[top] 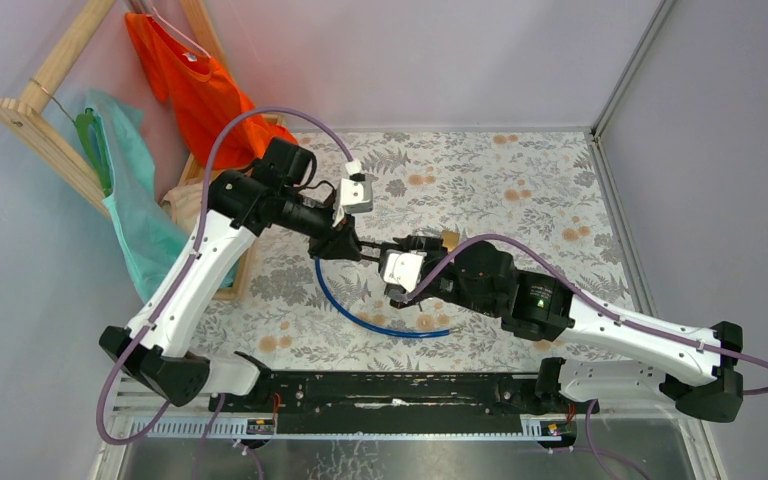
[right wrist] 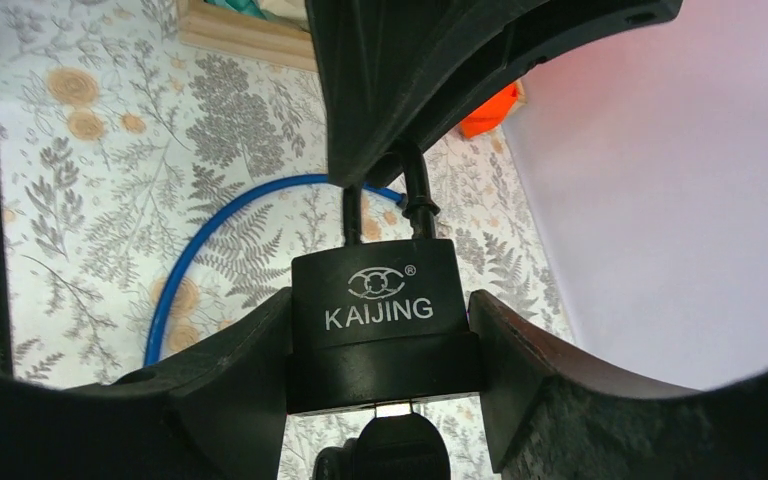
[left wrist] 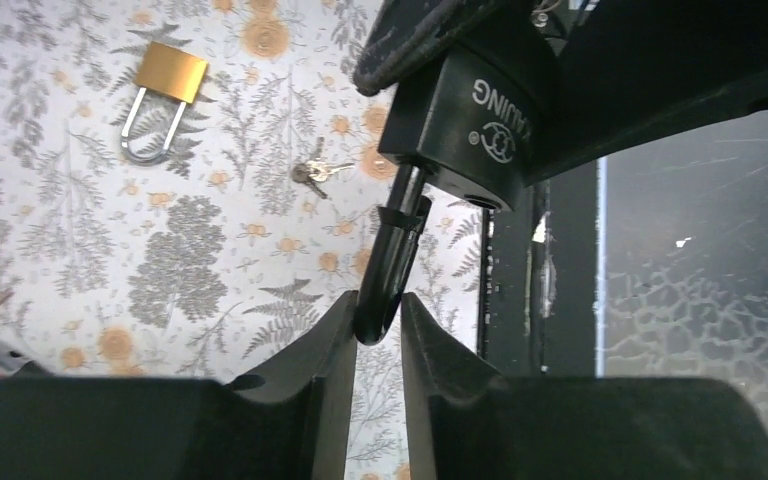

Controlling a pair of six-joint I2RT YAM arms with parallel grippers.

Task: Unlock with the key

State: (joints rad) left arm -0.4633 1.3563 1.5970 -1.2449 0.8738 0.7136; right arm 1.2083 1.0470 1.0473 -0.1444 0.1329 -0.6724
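The tablecloth's grey leaf print is a bare patch below the right gripper, so the robot will next tip that gripper downward and lower the padlock there to let go of it.
A black padlock [right wrist: 378, 300] marked KAIJING hangs in the air over the table. My right gripper [right wrist: 380, 315] is shut on its body from both sides. The key [right wrist: 390, 448], black-headed, sits in the keyhole under the body, with a sliver of silver blade showing. The padlock's black shackle [left wrist: 392, 265] runs from the body [left wrist: 475, 115] down into my left gripper [left wrist: 378, 318], which is shut on the shackle's bend. In the top view the left gripper [top: 365, 250] and right gripper [top: 412, 258] meet over the middle of the table.
A brass padlock [left wrist: 165, 95] and small silver keys [left wrist: 315, 173] lie on the floral tablecloth. A blue cable [top: 380, 322] loops below the grippers. A wooden rack [top: 45, 105] with orange and teal garments stands at the far left. A black rail [top: 390, 390] runs along the near edge.
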